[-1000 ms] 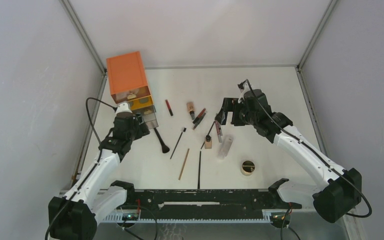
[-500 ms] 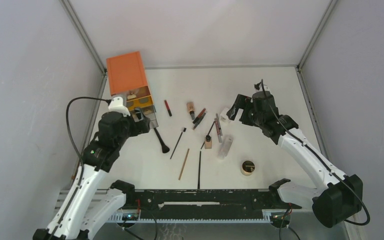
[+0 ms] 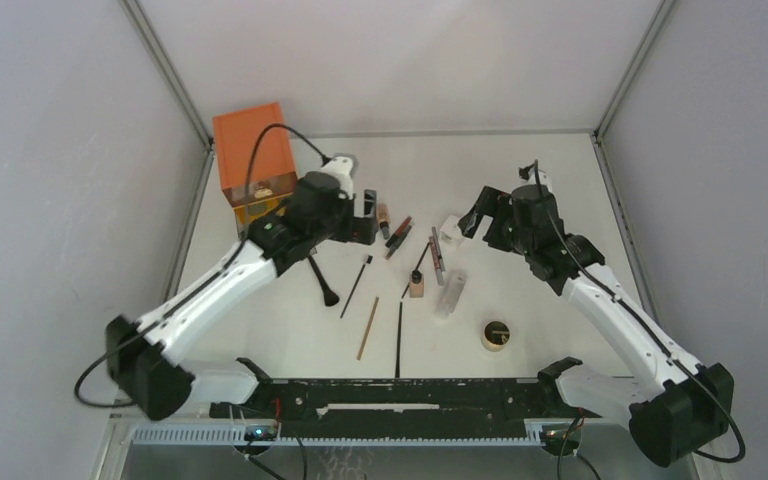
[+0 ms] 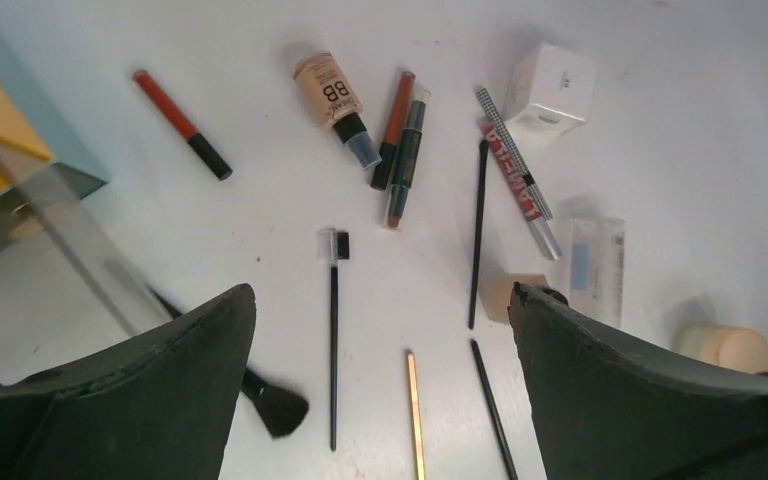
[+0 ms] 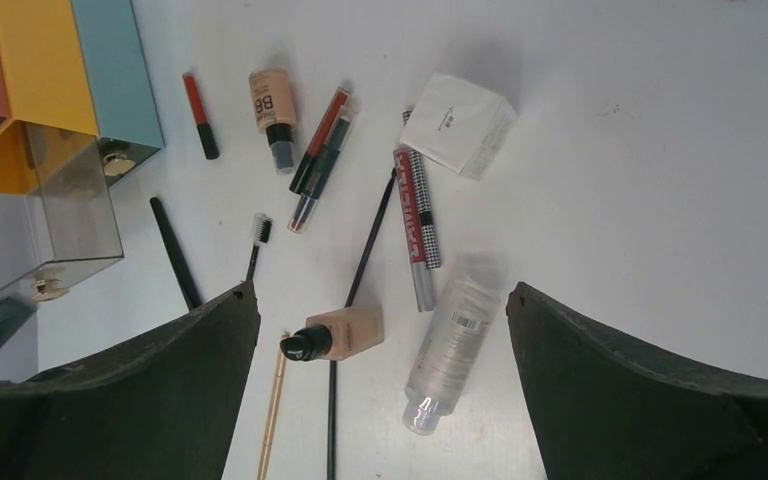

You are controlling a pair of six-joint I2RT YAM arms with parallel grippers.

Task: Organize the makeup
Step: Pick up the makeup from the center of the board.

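My left gripper should reach outward and down to the BB tube next, onto the tan body (image 3: 382, 213) (image 4: 326, 86), because pencils crowd the cap end.
The makeup lies scattered mid-table: a BB tube (image 4: 335, 95), a red lip pencil (image 4: 180, 123), red and green pencils (image 4: 400, 140), a mascara (image 4: 515, 165), a white box (image 4: 552, 85), a tan foundation bottle (image 5: 345, 332), a clear bottle (image 5: 450, 350), a spoolie (image 4: 333, 340), a wooden pencil (image 4: 415, 415) and a black brush (image 3: 322, 282). My left gripper (image 3: 368, 222) is open and empty above the spoolie and pencils (image 4: 380, 295). My right gripper (image 3: 472, 222) is open and empty above the foundation and clear bottle (image 5: 382, 292).
The orange three-drawer box (image 3: 252, 150) stands at the far left with a clear drawer pulled out (image 5: 70, 210). A round tan jar (image 3: 496, 335) sits near right. A thin black pencil (image 3: 399, 338) lies beside the wooden one. Grey walls close the sides.
My left arm has swung from the drawer box rightward over the makeup. My right gripper has drawn back to the right, off the mascara and white box.
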